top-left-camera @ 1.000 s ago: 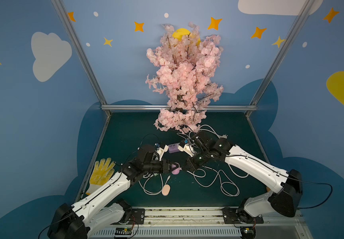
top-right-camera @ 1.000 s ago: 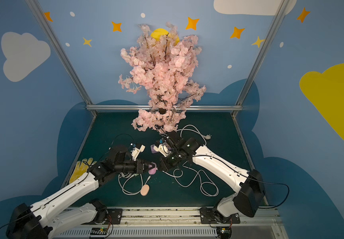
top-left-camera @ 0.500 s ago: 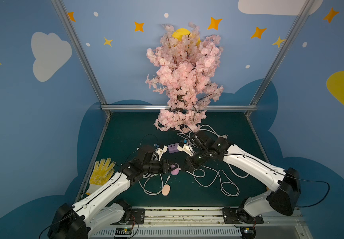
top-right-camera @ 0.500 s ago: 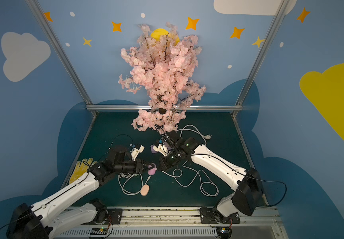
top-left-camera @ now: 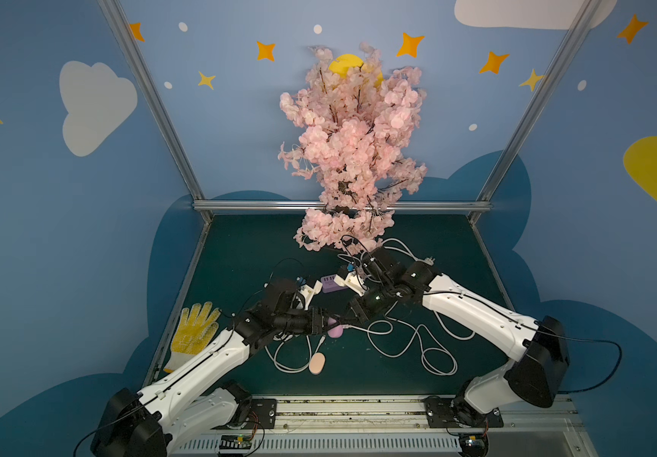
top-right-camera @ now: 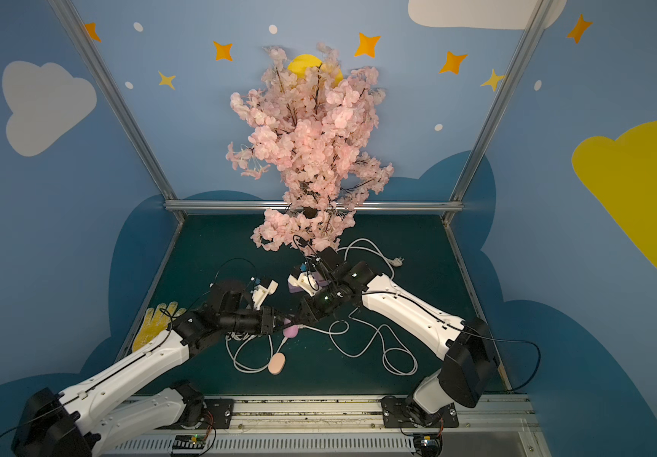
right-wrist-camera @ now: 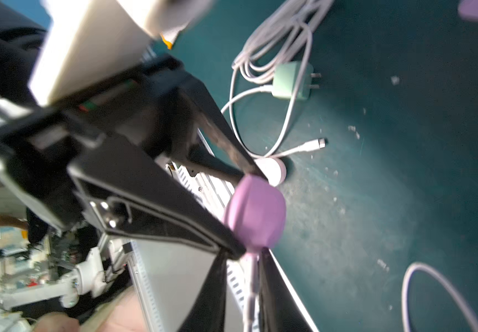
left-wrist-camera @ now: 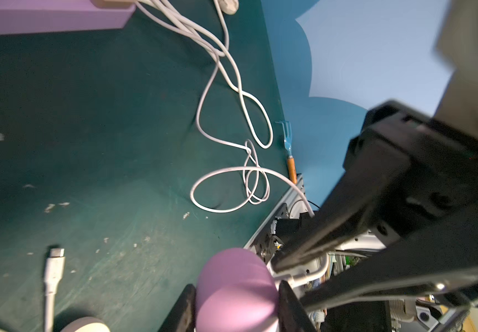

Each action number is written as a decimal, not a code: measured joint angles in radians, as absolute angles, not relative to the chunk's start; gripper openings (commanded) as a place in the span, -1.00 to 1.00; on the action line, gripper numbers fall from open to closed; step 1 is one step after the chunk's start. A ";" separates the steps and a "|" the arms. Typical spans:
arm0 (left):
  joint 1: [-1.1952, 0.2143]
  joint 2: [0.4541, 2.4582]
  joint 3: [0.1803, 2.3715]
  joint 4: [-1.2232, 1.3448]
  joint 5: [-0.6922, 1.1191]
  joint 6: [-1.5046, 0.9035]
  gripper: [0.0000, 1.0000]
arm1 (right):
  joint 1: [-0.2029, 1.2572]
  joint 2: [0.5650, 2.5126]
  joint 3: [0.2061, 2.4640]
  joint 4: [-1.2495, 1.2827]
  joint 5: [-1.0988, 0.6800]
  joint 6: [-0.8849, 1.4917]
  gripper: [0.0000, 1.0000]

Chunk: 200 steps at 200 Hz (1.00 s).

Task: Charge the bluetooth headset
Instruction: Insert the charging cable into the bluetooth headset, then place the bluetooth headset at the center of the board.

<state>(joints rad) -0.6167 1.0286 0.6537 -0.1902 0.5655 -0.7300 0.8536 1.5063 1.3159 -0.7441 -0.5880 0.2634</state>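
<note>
The cable sits in the case's end, so my left gripper will next swing over the mat (left-wrist-camera: 175,168) beside the cable loop, tip down and let go of the headset.
The headset is a purple egg-shaped case (top-left-camera: 335,330) (top-right-camera: 291,330) held just above the green mat near the middle. My left gripper (top-left-camera: 327,322) (left-wrist-camera: 236,306) is shut on it, one finger on each side of the case (left-wrist-camera: 236,287). A white charging cable (right-wrist-camera: 250,287) (left-wrist-camera: 304,276) goes into the case's end (right-wrist-camera: 255,212). My right gripper (top-left-camera: 345,319) (right-wrist-camera: 246,258) sits at that end, its jaws slightly open. The cable lies along one finger, with a gap to the other.
A purple power strip (top-left-camera: 331,284) (left-wrist-camera: 45,14) lies behind the grippers under the pink blossom tree (top-left-camera: 352,158). White cable loops (top-left-camera: 418,344), a green wall plug (right-wrist-camera: 291,80), a loose USB-C plug (left-wrist-camera: 55,258), a pink oval pad (top-left-camera: 317,363) and a yellow glove (top-left-camera: 194,328) lie on the mat.
The right gripper's jaws have parted from the cable at the case's end. The left gripper keeps its hold on the case, and neither arm has shifted much.
</note>
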 measured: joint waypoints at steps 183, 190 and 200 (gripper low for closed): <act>-0.836 1.701 1.137 -0.481 -0.014 -0.658 -0.93 | 0.624 0.963 0.991 -0.638 -0.403 0.296 -0.01; -0.842 1.736 1.170 -0.486 -0.020 -0.655 -0.93 | 0.620 0.963 0.979 -0.639 -0.404 0.298 -0.01; -0.849 1.783 1.214 -0.490 -0.025 -0.651 -0.93 | 0.613 0.962 0.967 -0.639 -0.404 0.300 0.00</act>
<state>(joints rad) -0.8490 1.7828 1.2137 -0.4904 -0.0250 -0.6510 0.6132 0.9619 0.9668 -0.6388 -0.4042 0.3004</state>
